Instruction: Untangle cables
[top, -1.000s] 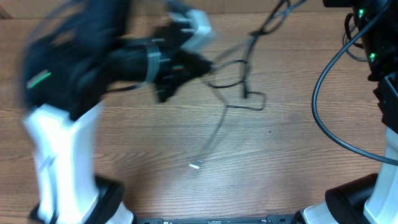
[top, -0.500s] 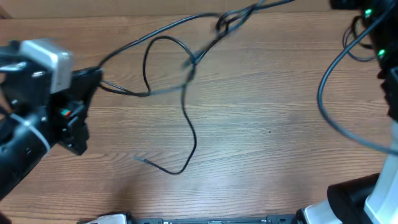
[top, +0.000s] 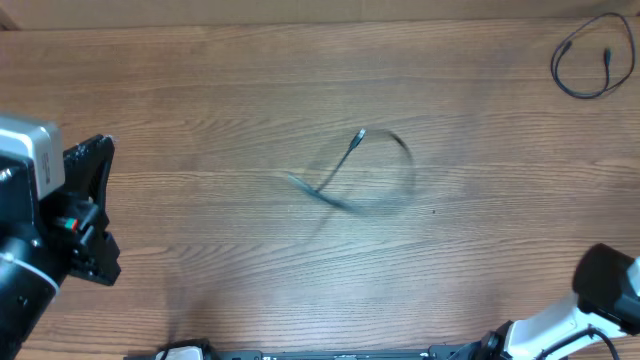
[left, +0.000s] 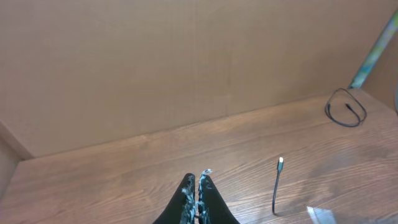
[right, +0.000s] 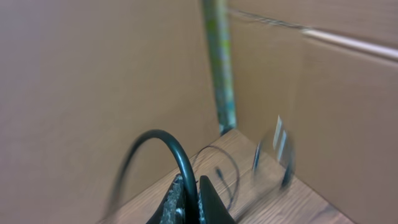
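The right gripper swings toward the left in the overhead view next, goes down there and releases the cable, as there is bare tabletop by the back wall (top: 250, 85).
One thin black cable (top: 362, 176) with a silver tip lies motion-blurred in a loose loop at the table's middle. Its tip end also shows in the left wrist view (left: 277, 184). A second cable (top: 584, 66) lies coiled at the far right corner, also in the left wrist view (left: 346, 112) and the right wrist view (right: 219, 169). My left gripper (top: 100, 160) is at the far left edge, and its jaws (left: 197, 182) are shut and empty. My right gripper (right: 189, 186) is shut on a black cable (right: 163, 142) that arches up from the jaws.
Brown cardboard walls (left: 186, 62) close off the table's back and right sides. A green-taped post (right: 219, 62) stands in the far right corner. The right arm's white base (top: 600, 300) is at the bottom right.
The left arm swung from the top centre to the far left. The tangle left the top. One cable now lies mid-table, another coiled at far right. The right arm moved to the bottom right.
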